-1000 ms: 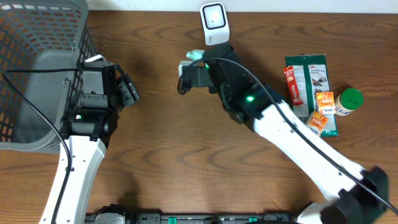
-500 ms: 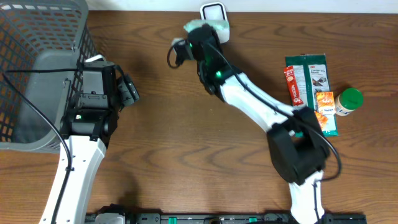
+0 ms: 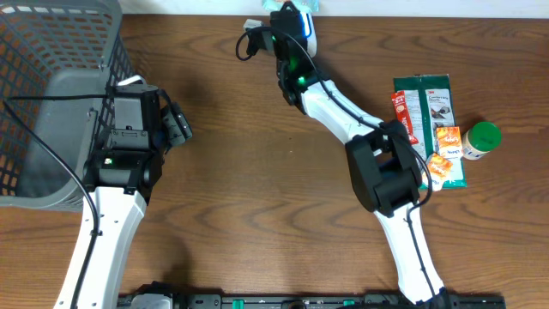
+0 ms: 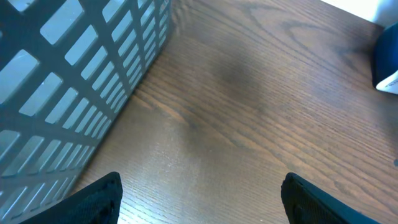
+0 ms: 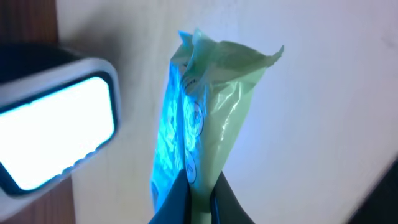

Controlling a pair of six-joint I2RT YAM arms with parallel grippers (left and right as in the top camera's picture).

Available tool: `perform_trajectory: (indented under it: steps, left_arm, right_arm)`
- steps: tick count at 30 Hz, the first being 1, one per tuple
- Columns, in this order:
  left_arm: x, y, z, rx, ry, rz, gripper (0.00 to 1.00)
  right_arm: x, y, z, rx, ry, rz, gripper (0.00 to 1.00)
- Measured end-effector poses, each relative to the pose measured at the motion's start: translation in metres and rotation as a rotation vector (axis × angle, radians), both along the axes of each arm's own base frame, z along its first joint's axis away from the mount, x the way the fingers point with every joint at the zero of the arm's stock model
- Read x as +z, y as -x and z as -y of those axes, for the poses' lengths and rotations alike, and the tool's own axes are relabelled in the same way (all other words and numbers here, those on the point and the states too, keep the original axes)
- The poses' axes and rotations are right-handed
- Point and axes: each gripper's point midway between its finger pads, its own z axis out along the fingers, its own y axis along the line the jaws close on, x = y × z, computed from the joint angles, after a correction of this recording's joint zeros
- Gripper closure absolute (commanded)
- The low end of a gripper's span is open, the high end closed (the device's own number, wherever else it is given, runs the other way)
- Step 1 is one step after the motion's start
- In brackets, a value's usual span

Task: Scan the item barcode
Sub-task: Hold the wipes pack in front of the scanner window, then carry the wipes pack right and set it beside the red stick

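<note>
I next need to move my right gripper back and sideways to free the item over the dark green packet [image 3: 420,123], as that is to its right in the overhead view.
My right gripper [image 5: 200,186] is shut on the lower edge of a pale green packet [image 5: 211,106], the item, which stands upright in it. The packet's left face glows blue and faces the white scanner [image 5: 56,130], whose window is lit. No barcode is legible. From overhead, the right gripper [image 3: 279,19] sits at the table's back edge and covers most of the scanner [image 3: 307,39], with a tip of the packet [image 3: 310,4] showing beyond it. My left gripper [image 3: 176,124] is open beside the basket, and bare wood lies between its fingers [image 4: 93,199].
A grey mesh basket [image 3: 51,86] fills the left side, and its wall [image 4: 62,74] is close to my left gripper. At the right lie a dark green packet [image 3: 433,112], a red sachet [image 3: 401,116], orange sachets [image 3: 446,142] and a green-capped bottle [image 3: 482,137].
The right arm has swung away from me with the packet, up to the scanner at the back edge. The packet is now lit blue. The left arm has not moved.
</note>
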Motion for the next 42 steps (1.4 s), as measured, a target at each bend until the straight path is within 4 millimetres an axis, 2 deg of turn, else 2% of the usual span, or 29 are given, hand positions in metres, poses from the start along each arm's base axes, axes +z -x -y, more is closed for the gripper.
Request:
perform_trajectory:
  steps: [3, 7, 15, 22, 28, 30, 32, 35, 39, 42]
  left_arm:
    - [0.0, 0.0, 0.0, 0.0, 0.0, 0.0, 0.17]
    - [0.0, 0.0, 0.0, 0.0, 0.0, 0.0, 0.17]
    - [0.0, 0.0, 0.0, 0.0, 0.0, 0.0, 0.17]
    - [0.0, 0.0, 0.0, 0.0, 0.0, 0.0, 0.17]
    - [0.0, 0.0, 0.0, 0.0, 0.0, 0.0, 0.17]
    - [0.0, 0.0, 0.0, 0.0, 0.0, 0.0, 0.17]
    - [0.0, 0.0, 0.0, 0.0, 0.0, 0.0, 0.17]
    - [0.0, 0.0, 0.0, 0.0, 0.0, -0.001, 0.17]
    - [0.0, 0.0, 0.0, 0.0, 0.0, -0.001, 0.17]
    - [0.0, 0.0, 0.0, 0.0, 0.0, 0.0, 0.17]
  right_arm:
    - [-0.013, -0.003, 0.0, 0.019, -0.034, -0.021, 0.99]
    - [-0.021, -0.004, -0.005, 0.043, -0.132, -0.038, 0.99]
    - [-0.027, -0.003, -0.011, 0.04, -0.346, -0.082, 0.99]
    - [-0.021, -0.005, -0.011, 0.021, -0.496, -0.071, 0.99]
    - [-0.029, 0.003, -0.009, -0.031, -0.61, -0.168, 0.99]
    - [-0.023, 0.013, -0.005, -0.063, -0.641, -0.236, 0.99]
    - [-0.008, 0.026, 0.0, -0.09, -0.673, -0.293, 0.99]
    - [0.032, 0.054, 0.011, -0.124, -0.745, -0.38, 0.99]
    - [0.089, 0.102, 0.037, -0.164, -0.841, -0.483, 0.99]
    - [0.11, 0.133, 0.067, -0.237, -0.903, -0.562, 0.99]
